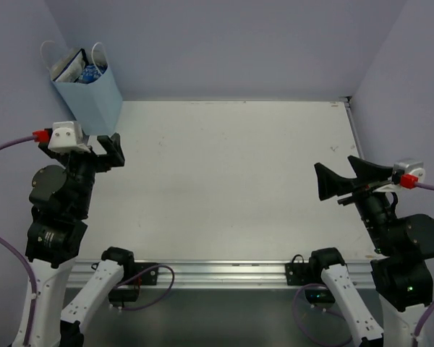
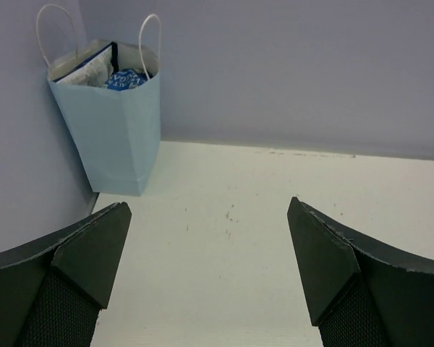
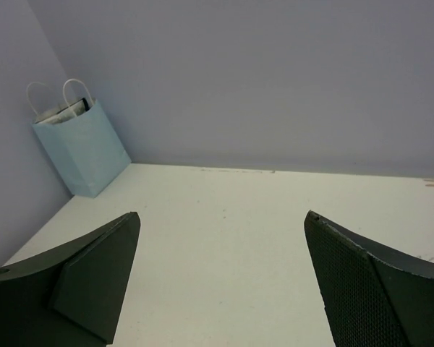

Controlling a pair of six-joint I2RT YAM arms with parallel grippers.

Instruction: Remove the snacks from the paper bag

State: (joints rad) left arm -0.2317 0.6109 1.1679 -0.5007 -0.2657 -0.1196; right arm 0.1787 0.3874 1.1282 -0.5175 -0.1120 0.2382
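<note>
The bag's rim is farther outward, so the left gripper next has to reach outward and close on the bag's rim by the handle that faces the open table, staying clear of walls.
The light blue paper bag point(image 1: 94, 97) stands upright in the far left corner, its white string handles up. It also shows in the left wrist view point(image 2: 116, 123) and the right wrist view point(image 3: 83, 148). Snack packets poke from its open top: a dark blue one point(image 2: 126, 78) and a whitish one point(image 2: 87, 71); the others are hidden inside. My left gripper point(image 1: 107, 150) is open and empty just in front of the bag. My right gripper point(image 1: 340, 177) is open and empty at the right side of the table.
The white table point(image 1: 231, 181) is walled by lilac panels at the back and both sides. A metal rail point(image 1: 217, 273) with the arm bases runs along the near edge.
</note>
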